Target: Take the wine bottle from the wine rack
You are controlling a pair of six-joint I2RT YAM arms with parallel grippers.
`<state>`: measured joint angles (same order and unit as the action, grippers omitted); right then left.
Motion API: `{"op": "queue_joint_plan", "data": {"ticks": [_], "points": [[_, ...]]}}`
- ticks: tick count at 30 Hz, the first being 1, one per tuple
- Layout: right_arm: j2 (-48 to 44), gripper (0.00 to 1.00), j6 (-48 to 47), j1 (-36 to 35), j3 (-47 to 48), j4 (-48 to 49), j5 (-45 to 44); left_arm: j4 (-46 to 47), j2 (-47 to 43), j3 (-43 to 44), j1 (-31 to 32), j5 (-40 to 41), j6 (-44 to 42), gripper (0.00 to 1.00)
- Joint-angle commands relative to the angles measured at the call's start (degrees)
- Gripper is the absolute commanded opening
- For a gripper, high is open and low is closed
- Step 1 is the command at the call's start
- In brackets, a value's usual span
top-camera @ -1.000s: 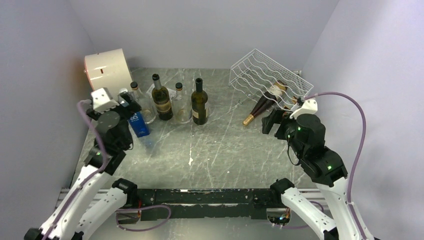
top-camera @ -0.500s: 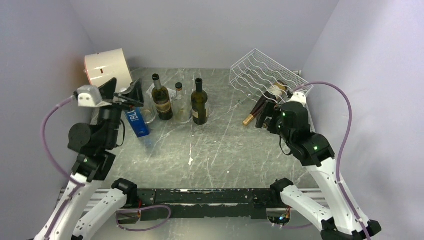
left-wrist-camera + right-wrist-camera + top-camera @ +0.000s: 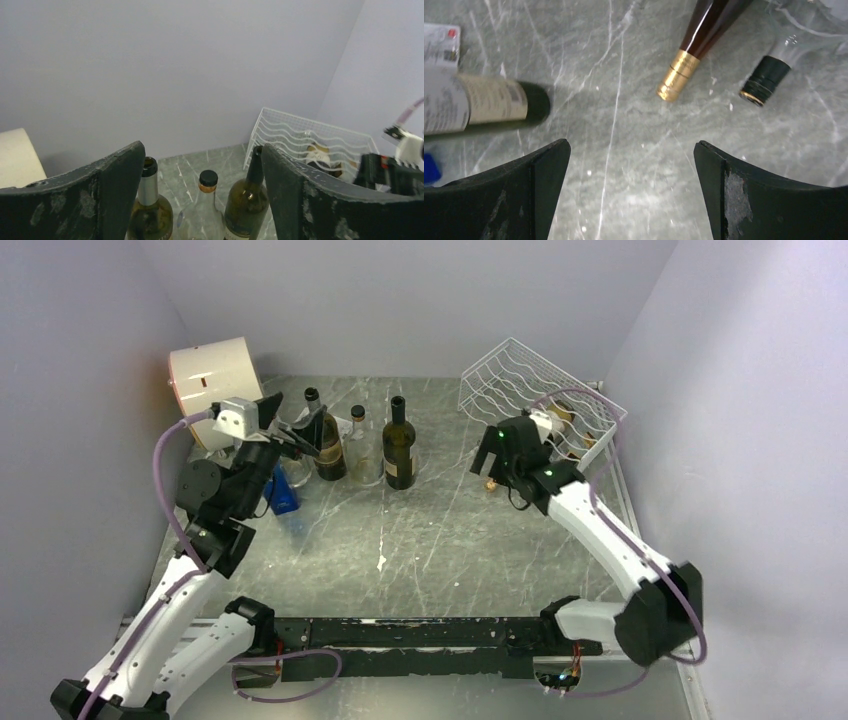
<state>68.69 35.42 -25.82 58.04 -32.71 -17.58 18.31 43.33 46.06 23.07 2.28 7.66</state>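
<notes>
The clear glass wine bottle's neck gets my right gripper next, which moves outward and down onto it, turning because the bottles there lie at an angle to its open fingers.
The white wire wine rack [image 3: 540, 385] stands tilted at the back right and also shows in the left wrist view [image 3: 310, 132]. A dark wine bottle [image 3: 563, 417] lies in its lower cradle, its gold-foiled neck [image 3: 686, 57] pointing down to the table; my right arm hides most of the body from above. My right gripper [image 3: 492, 462] [image 3: 631, 190] hangs open over bare table just short of the gold cap, touching nothing. My left gripper [image 3: 292, 425] [image 3: 202, 170] stands open and empty, raised near the standing bottles at the left.
Three upright bottles [image 3: 325, 440] [image 3: 358, 445] [image 3: 399, 445] stand mid-back. A blue box [image 3: 283, 495] and a cream drum [image 3: 213, 375] sit at the left. A clear bottle with a black cap [image 3: 769, 77] lies beside the gold neck. Walls close in on three sides.
My right arm has swung left from the rack's near side to above the bottle's neck. My left arm has risen and turned toward the standing bottles, its jaws narrowing slightly.
</notes>
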Motion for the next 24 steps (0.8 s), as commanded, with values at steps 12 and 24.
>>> {"op": "queue_joint_plan", "data": {"ticks": [12,24], "points": [[34.9,1.00,12.4,2.5,11.6,25.6,-14.6,3.2,-1.9,-4.2,-0.1,1.9,-4.6,0.87],[48.6,0.93,19.2,5.7,19.3,27.5,-15.8,3.9,-1.8,-4.4,0.0,0.1,-4.4,1.00]]}}
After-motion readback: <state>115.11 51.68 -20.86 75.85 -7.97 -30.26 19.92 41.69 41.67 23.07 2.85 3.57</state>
